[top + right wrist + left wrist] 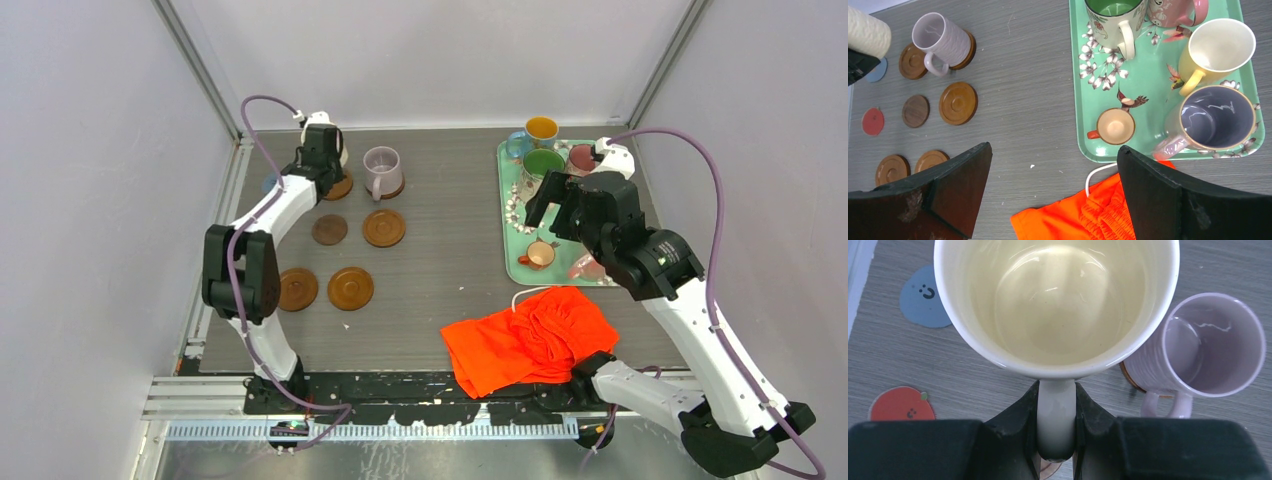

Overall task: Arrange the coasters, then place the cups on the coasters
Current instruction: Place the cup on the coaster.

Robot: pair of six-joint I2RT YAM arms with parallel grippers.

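My left gripper lowers the cream cup onto the far brown coaster point(341, 187) beside the lilac cup next, then releases the cream cup's handle, since that coaster is bare.
My left gripper point(1057, 425) is shut on the handle of a cream cup point(1058, 305) at the far left point(335, 140), over a brown coaster point(340, 188). Whether the cup rests on it I cannot tell. Beside it a lilac cup point(382, 170) stands on another brown coaster point(394, 188). Several bare brown coasters point(384, 227) lie nearer, with a blue one point(923, 297) and a red-orange one point(900, 404) further left. My right gripper point(1054, 150) hangs open and empty above the tray's near-left corner. Several cups, among them a green-inside one point(1113, 17) and a tiny orange one point(1115, 126), stand on the tray.
The teal floral tray point(1148, 65) sits at the right of the table. A crumpled orange cloth point(530, 340) with a white cord lies just in front of it, near the table's front edge. Grey walls close the table in at the back and sides.
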